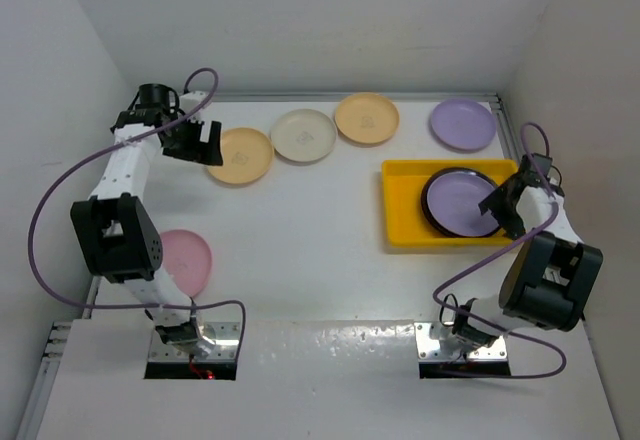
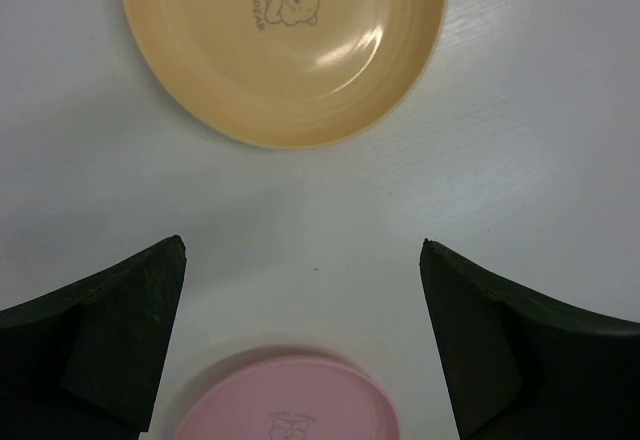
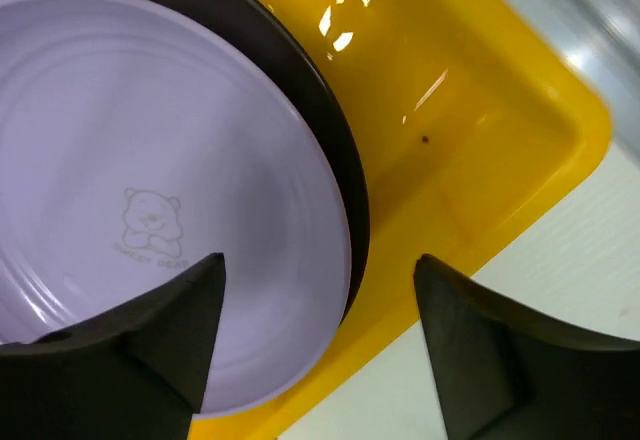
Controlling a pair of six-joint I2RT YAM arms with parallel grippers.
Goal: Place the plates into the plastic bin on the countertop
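The orange plate is still outside the bin (image 1: pixel 400 210). My open left gripper should move down next, so its fingers go on both sides of the pale orange plate's rim opposite the cream plate.
The yellow plastic bin (image 1: pixel 400 210) lies at the right of the white countertop (image 1: pixel 300 250). In it a lilac plate (image 1: pixel 458 200) rests on a dark-grey-rimmed plate (image 1: pixel 426 203). My right gripper (image 1: pixel 505 205) is open and empty over the lilac plate's right edge (image 3: pixel 150 190), its jaws straddling the dark rim (image 3: pixel 335 130) and the bin floor (image 3: pixel 470 150). My left gripper (image 1: pixel 200 143) is open and empty at the far left, beside a pale orange plate (image 1: pixel 240 156). The left wrist view shows that plate (image 2: pixel 285 50) ahead and the pink plate (image 2: pixel 285 405) below.
Along the back lie a cream plate (image 1: pixel 303 135), a second pale orange plate (image 1: pixel 366 118) and a second lilac plate (image 1: pixel 462 124). The pink plate (image 1: pixel 185 260) lies by the left arm. White walls close in on the left, back and right.
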